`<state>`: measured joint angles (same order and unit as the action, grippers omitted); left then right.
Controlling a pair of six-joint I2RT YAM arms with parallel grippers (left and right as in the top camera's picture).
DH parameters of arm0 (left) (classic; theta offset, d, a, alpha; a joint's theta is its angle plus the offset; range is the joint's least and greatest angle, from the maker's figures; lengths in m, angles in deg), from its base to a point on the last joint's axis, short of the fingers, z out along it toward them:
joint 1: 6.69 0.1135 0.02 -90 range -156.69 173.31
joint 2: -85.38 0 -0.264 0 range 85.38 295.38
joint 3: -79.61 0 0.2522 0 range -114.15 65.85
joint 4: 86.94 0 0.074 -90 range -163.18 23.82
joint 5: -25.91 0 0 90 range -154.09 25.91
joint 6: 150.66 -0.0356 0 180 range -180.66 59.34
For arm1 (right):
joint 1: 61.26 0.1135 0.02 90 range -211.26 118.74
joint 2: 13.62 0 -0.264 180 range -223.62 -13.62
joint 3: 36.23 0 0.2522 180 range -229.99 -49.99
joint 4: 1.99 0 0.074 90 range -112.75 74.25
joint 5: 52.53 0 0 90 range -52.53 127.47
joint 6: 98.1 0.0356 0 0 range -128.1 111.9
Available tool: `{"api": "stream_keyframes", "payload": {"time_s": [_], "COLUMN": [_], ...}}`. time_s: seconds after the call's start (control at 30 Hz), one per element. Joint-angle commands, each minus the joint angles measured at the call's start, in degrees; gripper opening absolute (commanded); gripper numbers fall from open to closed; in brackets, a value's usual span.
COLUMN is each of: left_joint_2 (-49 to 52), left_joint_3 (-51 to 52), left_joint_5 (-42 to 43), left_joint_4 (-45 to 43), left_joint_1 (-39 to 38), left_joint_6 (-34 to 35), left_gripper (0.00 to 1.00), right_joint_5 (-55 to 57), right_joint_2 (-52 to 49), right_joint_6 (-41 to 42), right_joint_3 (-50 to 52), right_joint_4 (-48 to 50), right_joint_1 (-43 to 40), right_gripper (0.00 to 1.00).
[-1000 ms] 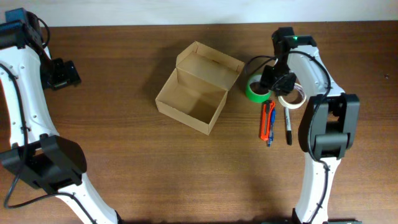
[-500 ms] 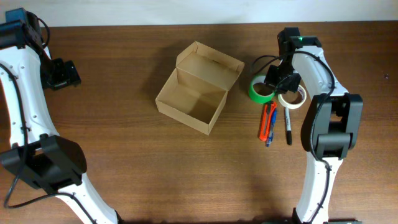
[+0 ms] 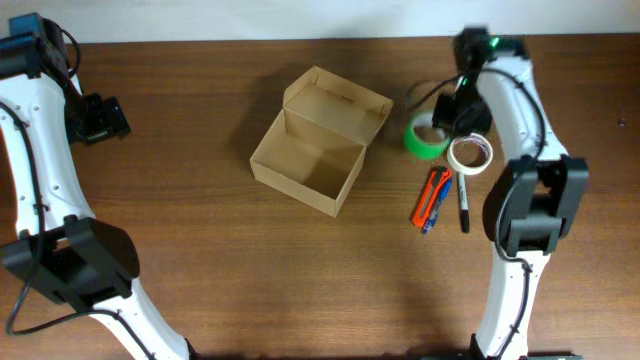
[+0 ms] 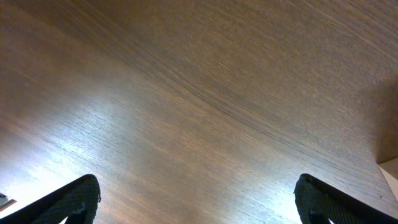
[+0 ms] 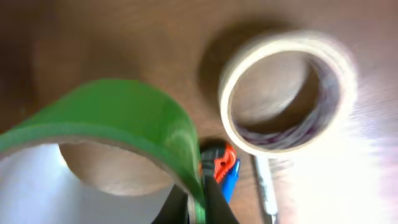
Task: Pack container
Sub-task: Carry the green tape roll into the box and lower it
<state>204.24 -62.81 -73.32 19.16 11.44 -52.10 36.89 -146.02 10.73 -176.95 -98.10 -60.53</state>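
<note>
Next I need to move my right gripper up over the box, then down into the end of the box farthest from the knife (image 3: 431,198) to release the tape roll, since that space is empty.
The container (image 3: 318,140) is an open tan cardboard box at the table's middle, flap lid standing at its far side, inside empty. My right gripper (image 3: 447,122) is shut on the wall of a green tape roll (image 3: 425,138) and holds it lifted and tilted, right of the box; in the right wrist view the fingers (image 5: 198,205) pinch the roll (image 5: 118,118). A white tape roll (image 3: 470,154), an orange utility knife (image 3: 431,198), a blue pen and a black marker (image 3: 463,203) lie below it. My left gripper (image 4: 199,202) is open over bare table at far left.
The wooden table's far edge (image 3: 300,42) meets a white wall. The right arm's elbow (image 3: 530,205) stands just right of the marker. The left arm (image 3: 40,150) runs along the left side.
My right gripper has lifted the green tape roll and moved it slightly right and toward the far edge. The knife has shifted a little. The left arm has not moved.
</note>
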Motion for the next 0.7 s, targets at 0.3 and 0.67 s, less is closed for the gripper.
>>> {"api": "stream_keyframes", "payload": {"time_s": [0.3, 0.67], "left_joint_2": [0.4, 0.4], "left_joint_3": [0.4, 0.4], "left_joint_5": [-0.2, -0.2], "left_joint_4": [0.0, 0.0], "left_joint_1": [0.2, 0.2], "left_joint_6": [-0.7, -0.7], "left_gripper": [1.0, 1.0], "right_joint_5": [-1.8, 7.9], "right_joint_2": [4.8, 3.7], "right_joint_6": [-11.1, -14.1], "right_joint_3": [-45.5, -25.8], "right_joint_4": [-15.0, -10.3], "right_joint_1": [15.6, 33.0], "right_gripper": [0.04, 0.04]}}
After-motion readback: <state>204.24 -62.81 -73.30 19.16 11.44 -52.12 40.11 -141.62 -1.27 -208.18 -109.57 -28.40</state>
